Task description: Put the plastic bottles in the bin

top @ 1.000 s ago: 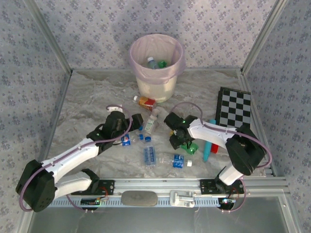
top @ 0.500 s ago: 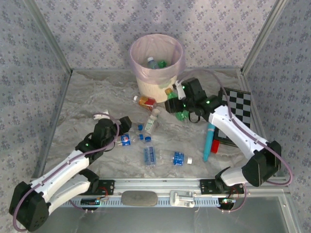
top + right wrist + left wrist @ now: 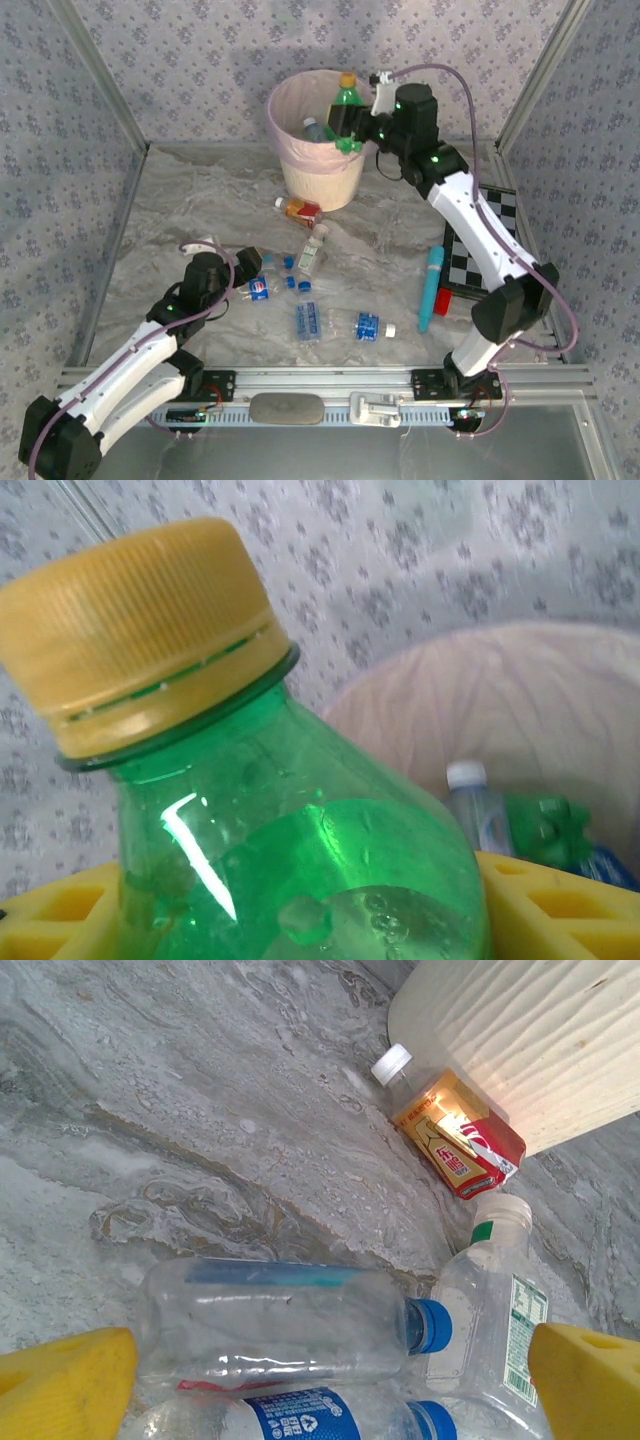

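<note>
The green bottle hangs over the bin's rim, so the robot's right gripper will next carry it farther outward and well down over the bin's opening (image 3: 308,108) (image 3: 520,740) to let it go.
My right gripper (image 3: 352,128) is shut on a green bottle (image 3: 346,106) with a yellow cap, held upright over the right rim of the bin (image 3: 290,182). The right wrist view shows this green bottle (image 3: 290,850) between the yellow fingers (image 3: 565,910), with the pink-lined bin (image 3: 500,700) below and two bottles (image 3: 480,815) inside it. My left gripper (image 3: 245,277) hangs open over a clear blue-capped bottle (image 3: 280,1315) and a blue-labelled bottle (image 3: 300,1415). Several other bottles (image 3: 308,320) lie on the table, one with an orange-red label (image 3: 298,208) at the bin's foot.
A turquoise stick with a red block beside it lies right of the bottles, next to the chequered board (image 3: 480,225). A white-capped bottle with a green label (image 3: 495,1305) lies by my left gripper's right finger. Metal frame posts and patterned walls close in the table.
My right arm has carried the green bottle from the middle of the table up to the bin's rim. My left arm has drawn back and now hangs over the left bottles.
</note>
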`<state>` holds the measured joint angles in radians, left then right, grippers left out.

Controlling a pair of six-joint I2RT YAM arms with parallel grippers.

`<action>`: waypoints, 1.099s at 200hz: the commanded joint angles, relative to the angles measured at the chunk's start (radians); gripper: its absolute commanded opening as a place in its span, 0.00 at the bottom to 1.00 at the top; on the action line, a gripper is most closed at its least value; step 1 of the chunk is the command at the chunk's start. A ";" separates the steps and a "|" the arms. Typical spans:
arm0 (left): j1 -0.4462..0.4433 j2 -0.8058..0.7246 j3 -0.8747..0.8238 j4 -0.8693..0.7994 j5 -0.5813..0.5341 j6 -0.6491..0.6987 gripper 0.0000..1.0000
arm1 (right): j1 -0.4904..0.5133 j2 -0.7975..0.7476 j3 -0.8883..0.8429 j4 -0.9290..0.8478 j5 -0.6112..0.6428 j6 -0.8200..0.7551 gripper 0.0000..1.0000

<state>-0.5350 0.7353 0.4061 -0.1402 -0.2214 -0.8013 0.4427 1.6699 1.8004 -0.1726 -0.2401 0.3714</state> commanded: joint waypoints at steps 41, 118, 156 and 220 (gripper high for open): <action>0.010 -0.047 -0.006 -0.070 0.051 0.031 1.00 | -0.002 0.272 0.292 0.089 0.083 0.003 0.46; 0.014 -0.097 -0.020 -0.096 0.045 0.017 1.00 | 0.028 0.525 0.543 -0.117 0.105 -0.035 0.51; 0.015 -0.099 -0.015 -0.101 0.046 0.017 1.00 | 0.034 0.583 0.598 -0.151 0.114 -0.040 0.56; 0.016 -0.116 -0.015 -0.118 0.039 0.018 1.00 | 0.038 0.589 0.664 -0.182 0.101 -0.035 0.88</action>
<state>-0.5236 0.6357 0.3897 -0.2413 -0.1825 -0.7902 0.4767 2.2635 2.3974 -0.3439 -0.1383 0.3443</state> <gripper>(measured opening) 0.999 0.820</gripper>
